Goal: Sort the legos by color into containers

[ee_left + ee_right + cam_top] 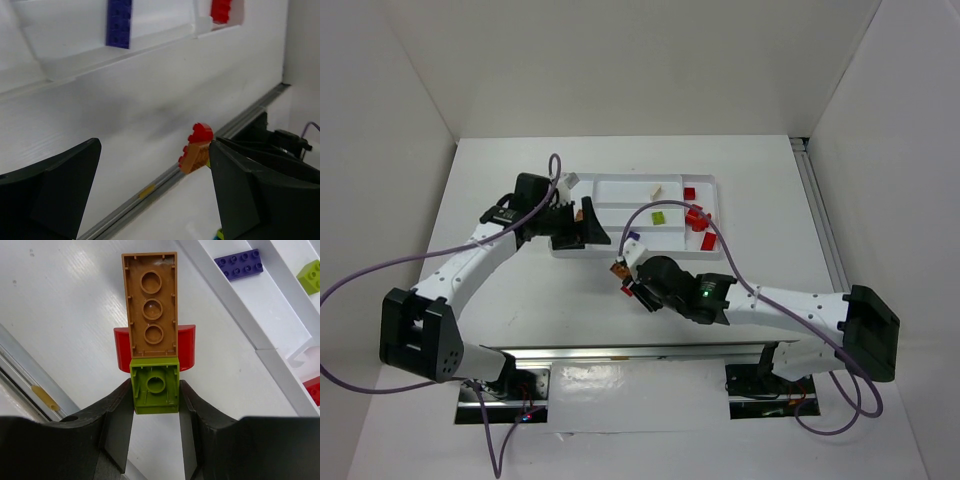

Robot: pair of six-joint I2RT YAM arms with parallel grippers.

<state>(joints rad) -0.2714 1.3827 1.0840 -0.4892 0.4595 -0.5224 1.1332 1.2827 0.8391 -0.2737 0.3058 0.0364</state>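
The tray's middle section point(641, 217) point(297, 253) lies outward of my right gripper and holds a matching brick. My right gripper will move outward and release its lime green brick there.
My right gripper point(625, 275) point(155, 392) is shut on a lime green brick point(155, 387) with an orange-brown plate point(151, 305) and a red piece point(187, 345) stuck to it. It holds this cluster point(620, 268) above the table, just in front of the white tray point(620, 180). The cluster also shows in the left wrist view point(196, 152). My left gripper point(582, 228) point(154, 150) is open and empty at the tray's left end. In the tray lie a blue-purple brick point(633, 238) point(239, 264) point(119, 22), a lime green brick point(659, 217), a cream brick point(657, 188) and red bricks point(697, 218).
A metal rail point(620, 350) point(150, 192) runs along the near table edge between the arm bases. White walls stand round the table on the left, back and right. Purple cables point(380, 270) loop from both arms.
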